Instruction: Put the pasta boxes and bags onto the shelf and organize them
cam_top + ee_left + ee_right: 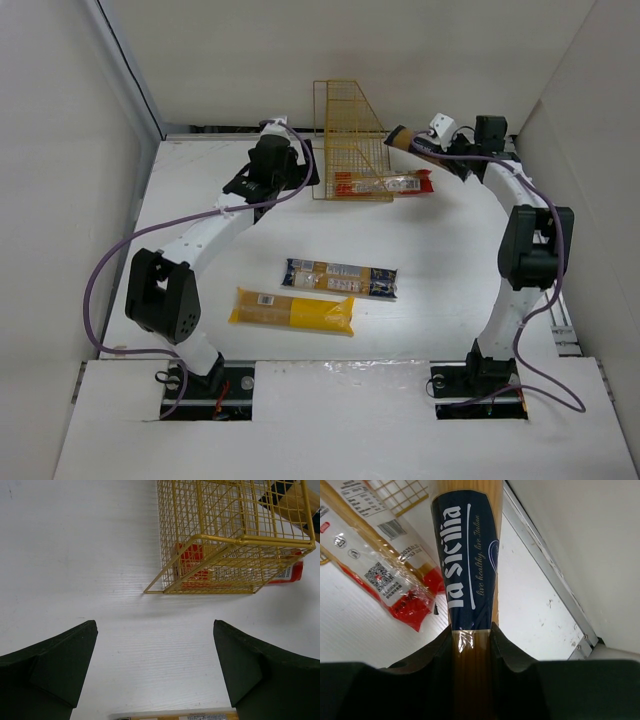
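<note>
I first need to turn and lower my right gripper toward the shelf (350,140) to slide the pasta pack with the dark blue label beside the red-and-white pack (385,184) on the shelf's bottom level.
The shelf (350,140) is a yellow wire rack at the back of the table, also in the left wrist view (225,540). A red-and-white pasta pack (385,184) lies in its bottom tier and sticks out to the right (192,557) (380,565). My right gripper (445,156) (470,632) is shut on a yellow-orange pack with a dark blue label (400,136) (467,555), held just right of the shelf. My left gripper (298,175) (155,625) stands open, nothing between its fingers, left of the shelf. A clear bag with blue ends (340,277) and a yellow bag (292,311) lie mid-table.
White walls close in the table on the left, back and right, and a metal rail (545,565) runs along the right wall's foot. A strip of a labelled pack (175,714) shows at the bottom edge of the left wrist view.
</note>
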Tool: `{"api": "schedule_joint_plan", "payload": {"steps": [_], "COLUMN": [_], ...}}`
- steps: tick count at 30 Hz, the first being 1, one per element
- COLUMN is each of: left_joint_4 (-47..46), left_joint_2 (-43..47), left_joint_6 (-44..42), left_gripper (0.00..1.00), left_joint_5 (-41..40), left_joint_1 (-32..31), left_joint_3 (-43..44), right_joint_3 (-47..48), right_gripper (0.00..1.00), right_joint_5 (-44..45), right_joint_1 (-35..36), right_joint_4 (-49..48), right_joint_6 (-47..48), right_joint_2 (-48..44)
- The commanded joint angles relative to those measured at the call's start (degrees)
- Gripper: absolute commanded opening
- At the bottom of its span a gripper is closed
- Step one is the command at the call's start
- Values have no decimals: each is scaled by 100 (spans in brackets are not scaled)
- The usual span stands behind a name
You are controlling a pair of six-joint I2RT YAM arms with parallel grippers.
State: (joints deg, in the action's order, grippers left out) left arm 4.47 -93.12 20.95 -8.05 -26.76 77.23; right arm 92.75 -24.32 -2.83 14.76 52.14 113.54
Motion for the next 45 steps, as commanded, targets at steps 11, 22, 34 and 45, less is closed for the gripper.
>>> {"api": "schedule_joint_plan", "payload": {"steps": [11, 22, 34, 45], "left_joint_4": [-201, -149, -148, -271], "left_joint_2": [189, 189, 136, 136], "left_joint_6": [-30, 32, 32, -161], "left_gripper": [100, 100, 100, 100], "left_joint_5": [58, 6, -47, 119], "left_joint_1": [31, 31, 84, 84], "left_joint_3": [-42, -147, -252, -375], "right_joint_3": [682, 1536, 2762, 3847], "right_gripper": [0, 0, 0, 0], "right_joint_5": [-933, -617, -2543, -2298], "right_joint_1": [-174, 265, 493, 854], "right_joint_4": [-1125, -105, 1746, 1986], "right_joint_6": [-82, 561, 2518, 2617], "right_joint_2": [107, 1073, 2012, 2718]}}
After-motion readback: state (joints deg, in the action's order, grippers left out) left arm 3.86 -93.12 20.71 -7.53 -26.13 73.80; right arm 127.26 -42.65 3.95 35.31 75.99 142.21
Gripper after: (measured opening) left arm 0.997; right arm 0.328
